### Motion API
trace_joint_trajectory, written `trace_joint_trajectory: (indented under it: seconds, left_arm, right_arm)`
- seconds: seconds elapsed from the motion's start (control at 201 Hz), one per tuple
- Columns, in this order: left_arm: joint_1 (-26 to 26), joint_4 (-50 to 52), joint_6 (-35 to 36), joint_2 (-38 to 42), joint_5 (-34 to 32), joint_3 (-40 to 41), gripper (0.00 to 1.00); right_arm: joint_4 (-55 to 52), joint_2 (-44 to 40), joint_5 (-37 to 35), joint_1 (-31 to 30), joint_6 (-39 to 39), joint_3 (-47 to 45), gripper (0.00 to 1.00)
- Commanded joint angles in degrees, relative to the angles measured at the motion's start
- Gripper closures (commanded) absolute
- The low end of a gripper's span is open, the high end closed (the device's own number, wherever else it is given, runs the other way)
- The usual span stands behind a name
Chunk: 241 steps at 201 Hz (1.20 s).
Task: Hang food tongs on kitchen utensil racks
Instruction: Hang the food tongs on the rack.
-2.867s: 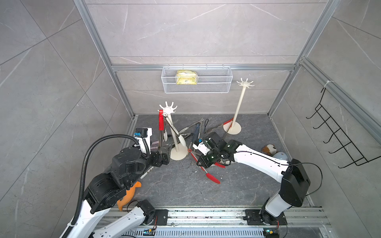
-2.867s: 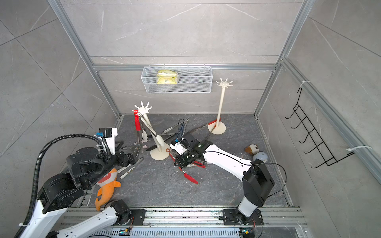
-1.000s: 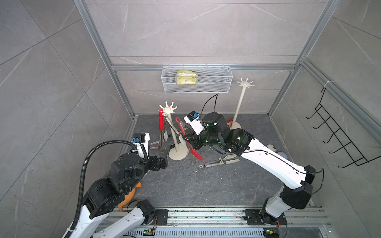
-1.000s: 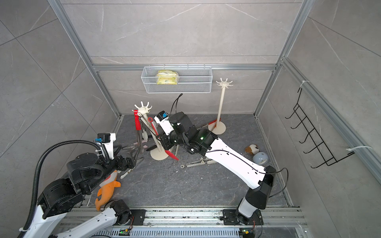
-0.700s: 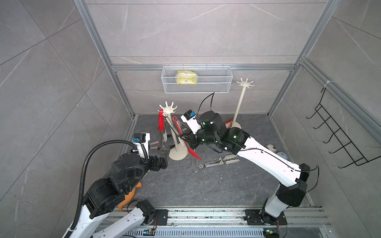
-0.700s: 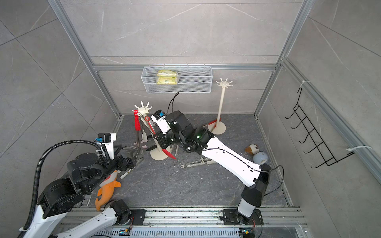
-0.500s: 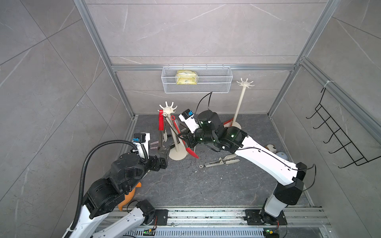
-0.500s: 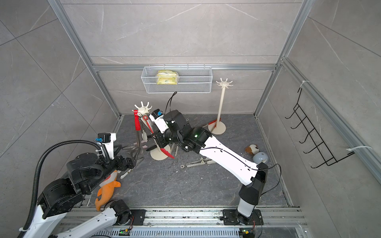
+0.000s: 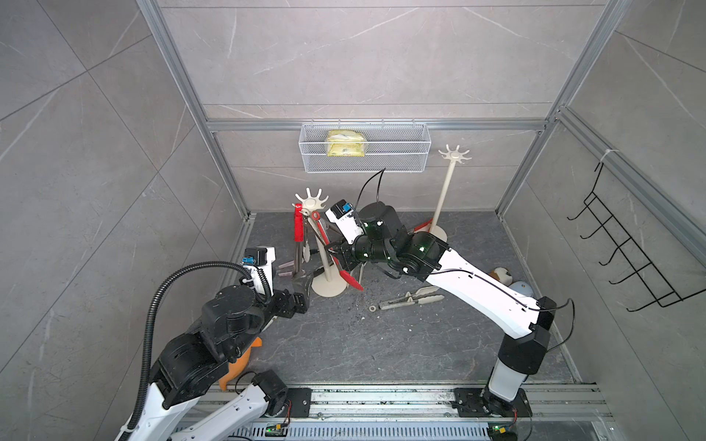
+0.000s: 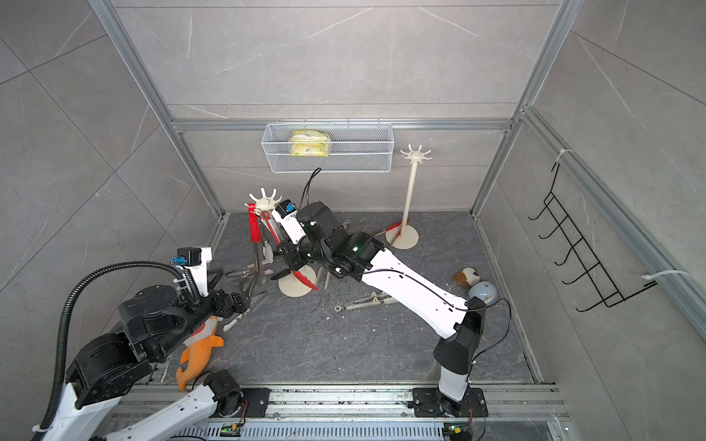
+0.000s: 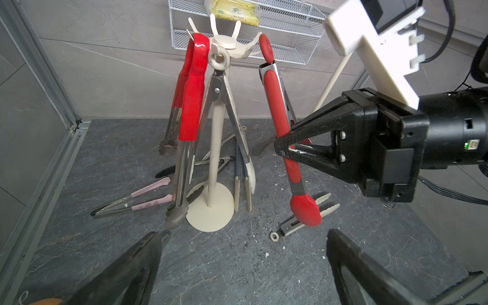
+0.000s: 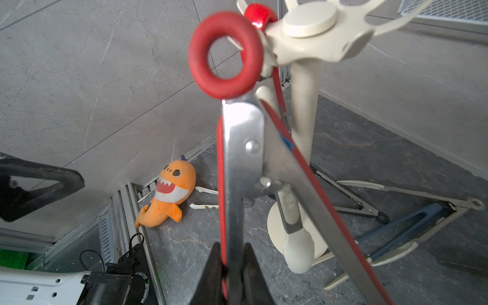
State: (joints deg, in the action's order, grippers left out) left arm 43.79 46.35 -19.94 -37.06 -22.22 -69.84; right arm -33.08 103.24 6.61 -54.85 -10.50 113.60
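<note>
My right gripper moves toward the rack next, slips the red end ring onto its near hook peg and releases, since it's level with the pegs.
My right gripper (image 9: 336, 252) (image 12: 232, 248) is shut on red-tipped food tongs (image 9: 353, 280) (image 11: 281, 111), held upright. Their red end ring (image 12: 225, 54) is level with a hook prong of the cream utensil rack (image 9: 311, 198) (image 11: 224, 43); I cannot tell whether the prong is through it. Red-handled tongs (image 11: 191, 100) and cream-ringed tongs (image 11: 219, 60) hang on that rack. High in front of the rack, my left gripper (image 9: 300, 292) (image 11: 245, 233) is open and holds nothing. A second, taller cream rack (image 9: 454, 154) stands bare at the back right.
Cream tongs (image 9: 410, 299), pink tongs (image 11: 140, 198) and blue-grey tongs (image 12: 406, 224) lie on the floor around the rack. A wire basket (image 9: 363, 152) hangs on the back wall, black hooks (image 9: 626, 259) on the right wall. An orange shark toy (image 10: 198, 351) lies front left.
My right arm carried the red-tipped tongs left and up, bringing the ring to the rack's hooks. The left arm has barely moved.
</note>
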Motion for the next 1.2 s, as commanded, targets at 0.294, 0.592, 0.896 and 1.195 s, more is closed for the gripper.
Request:
trace_joint_trajectory:
  seconds: [0.294, 0.592, 0.896, 1.195]
  left_arm:
    - [0.2, -1.4, -0.6, 0.5, -0.1, -0.6, 0.01]
    - [0.3, -2.3, -1.3, 0.4, 0.4, 0.9, 0.01]
    - [0.2, -2.5, -0.7, 1.9, 0.2, 1.9, 0.01]
    - [0.2, 1.3, 1.3, 3.0, -3.7, -4.0, 0.01]
  right_arm:
    - [-1.1, 3.2, -3.1, -0.4, 0.9, 6.2, 1.0]
    - [-2.9, 4.9, -3.3, -0.3, 1.5, 7.2, 1.0]
    - [-3.0, 4.4, -4.1, -0.4, 1.0, 4.7, 1.0]
    - [-4.6, 3.6, -5.1, 0.1, 0.4, 3.0, 0.98]
